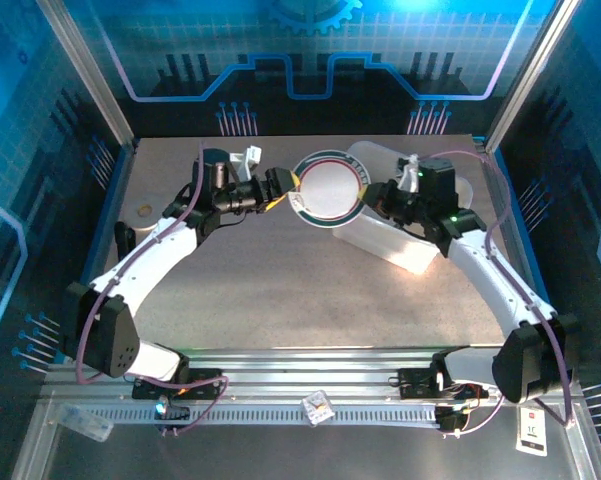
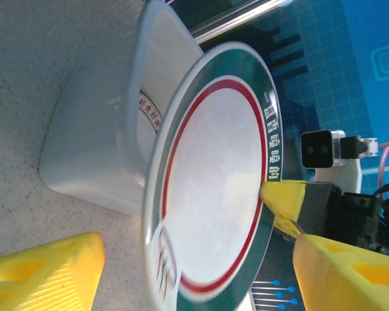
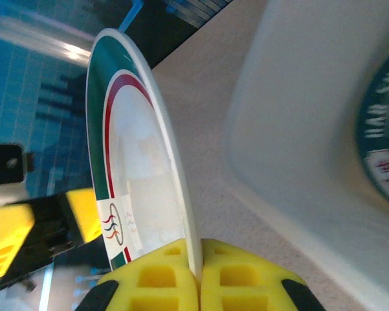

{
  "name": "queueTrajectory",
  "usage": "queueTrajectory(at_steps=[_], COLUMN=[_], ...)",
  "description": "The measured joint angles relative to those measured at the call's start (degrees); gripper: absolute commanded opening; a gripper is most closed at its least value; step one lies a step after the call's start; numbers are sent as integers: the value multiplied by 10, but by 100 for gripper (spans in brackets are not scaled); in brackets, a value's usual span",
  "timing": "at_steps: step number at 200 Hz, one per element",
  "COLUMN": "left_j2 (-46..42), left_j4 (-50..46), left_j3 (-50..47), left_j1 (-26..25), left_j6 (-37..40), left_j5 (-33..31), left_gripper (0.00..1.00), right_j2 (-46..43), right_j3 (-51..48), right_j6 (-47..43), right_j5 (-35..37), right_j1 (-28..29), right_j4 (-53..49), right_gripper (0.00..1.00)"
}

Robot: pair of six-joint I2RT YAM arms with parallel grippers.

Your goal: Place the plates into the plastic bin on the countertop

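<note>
To lower the white plate onto the other plates in the bin (image 1: pixel 405 235) and release it, my right gripper will move away from my left gripper first.
A plate (image 1: pixel 330 186) with a white centre and a green and red rim hangs above the countertop (image 1: pixel 280 285), between both grippers. My right gripper (image 3: pixel 199 269) is shut on the plate's (image 3: pixel 139 162) rim, which stands edge-on between the yellow fingers. My left gripper (image 2: pixel 194 275) is open, its fingers (image 2: pixel 48 272) standing apart on either side of the plate (image 2: pixel 213 181) without touching it. The plastic bin (image 1: pixel 405 235) sits just right of the plate and below it. Another plate (image 3: pixel 383 129) lies inside the bin (image 3: pixel 304 110).
A small cream disc (image 1: pixel 145 210) lies near the left edge of the countertop. A blue frame (image 1: pixel 108 215) borders the surface. In the left wrist view the bin (image 2: pixel 94 142) stands close behind the held plate. The arms' bases sit on the metal rail (image 1: pixel 310 385) at the front.
</note>
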Motion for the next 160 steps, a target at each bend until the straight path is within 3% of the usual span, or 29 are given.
queueTrajectory(at_steps=[36, 68, 160], left_j2=[-15, -14, 7], left_j4=[-5, -12, -14], left_j3=[19, 20, 3], left_j1=[5, 15, 19], left_j6=[19, 21, 23], left_j5=[-15, -17, -17], left_gripper=[81, 82, 82], right_j2=[-64, -80, 23], right_j3=[-43, -63, -66], right_j6=[3, 1, -19], right_j5=[-4, -7, -3], right_j1=[-113, -179, -192], right_j4=[-10, -14, 0], right_gripper=[0, 0, 0])
